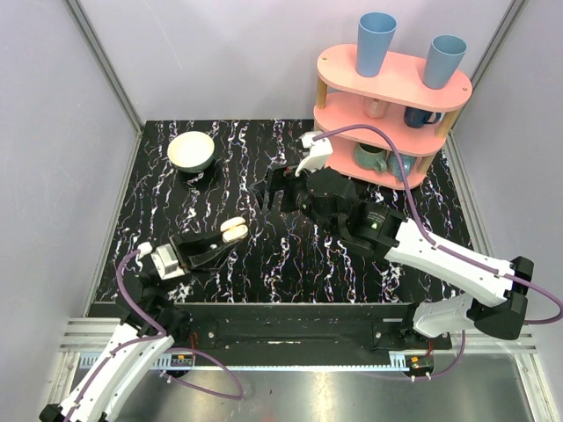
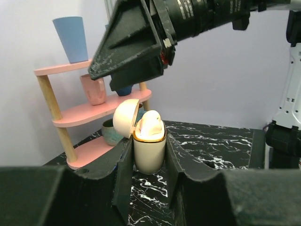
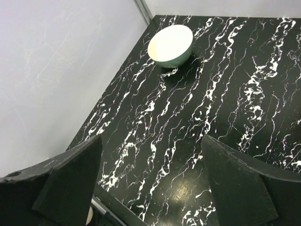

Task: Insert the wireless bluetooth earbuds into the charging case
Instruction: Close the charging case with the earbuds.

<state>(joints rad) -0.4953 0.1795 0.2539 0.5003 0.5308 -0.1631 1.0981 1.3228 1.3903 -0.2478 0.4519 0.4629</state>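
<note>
My left gripper should next tip its fingers down, lower the charging case (image 1: 234,230) onto the empty tabletop and let go, as the black marble below is bare.
My left gripper (image 2: 148,156) is shut on the charging case (image 2: 149,153), a small cream case held upright above the table, its lid (image 2: 125,117) hinged open to the left. A cream-white earbud (image 2: 151,123) pokes out of the case's top; I cannot tell whether a second one lies beside it. From above, the case (image 1: 234,230) shows as two pale ovals at the tip of the left gripper (image 1: 223,243). My right gripper (image 1: 275,188) hangs open to the right of the case and farther back, with nothing between its fingers (image 3: 75,181), only bare marble below.
A cream bowl (image 1: 192,151) stands at the back left of the black marble table (image 1: 264,264). A pink three-tier shelf (image 1: 391,114) with blue cups and mugs fills the back right corner. Grey walls close in both sides.
</note>
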